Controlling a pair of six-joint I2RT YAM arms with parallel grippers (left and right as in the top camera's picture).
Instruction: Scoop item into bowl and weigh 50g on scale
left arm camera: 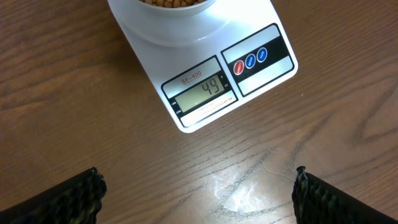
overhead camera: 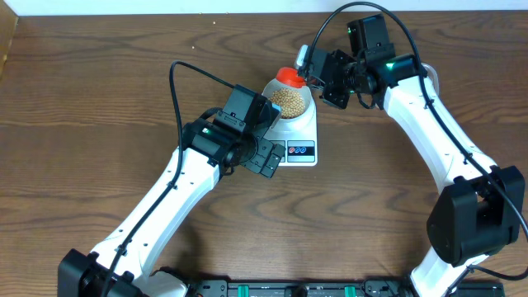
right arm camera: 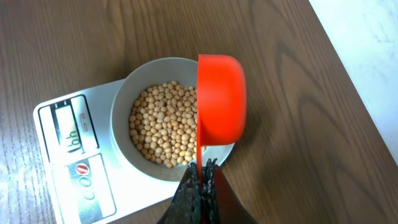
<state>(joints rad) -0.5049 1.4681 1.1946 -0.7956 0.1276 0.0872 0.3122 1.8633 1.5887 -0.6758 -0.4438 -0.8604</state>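
My right gripper needs to swing to the right in the overhead view and lower over the clear container (overhead camera: 433, 78) to release the scoop, because the display nearly meets the target.
The white scale (overhead camera: 299, 142) carries the pale bowl (overhead camera: 302, 110), which holds tan-yellow beans (overhead camera: 289, 99). In the left wrist view the scale (left arm camera: 205, 68) shows 49 on its display, and the bowl's underside (left arm camera: 174, 22) sits at the top edge. My left gripper (left arm camera: 199, 194) is open over bare wood just in front of the scale, with nothing between its fingers (left arm camera: 68, 200). My right gripper (right arm camera: 200, 177) is shut on the thin handle of a red scoop (right arm camera: 221, 102). The scoop is tipped on its side over the bowl's (right arm camera: 121, 106) back rim, its mouth towards the beans (right arm camera: 161, 124).
The brown wooden table (overhead camera: 99, 99) surrounds the scale on all sides. Its back edge meets a pale surface (right arm camera: 367, 37) beyond the right arm. The left arm (overhead camera: 165, 206) crosses the near left of the table, and the right arm (overhead camera: 429, 124) comes down the right side.
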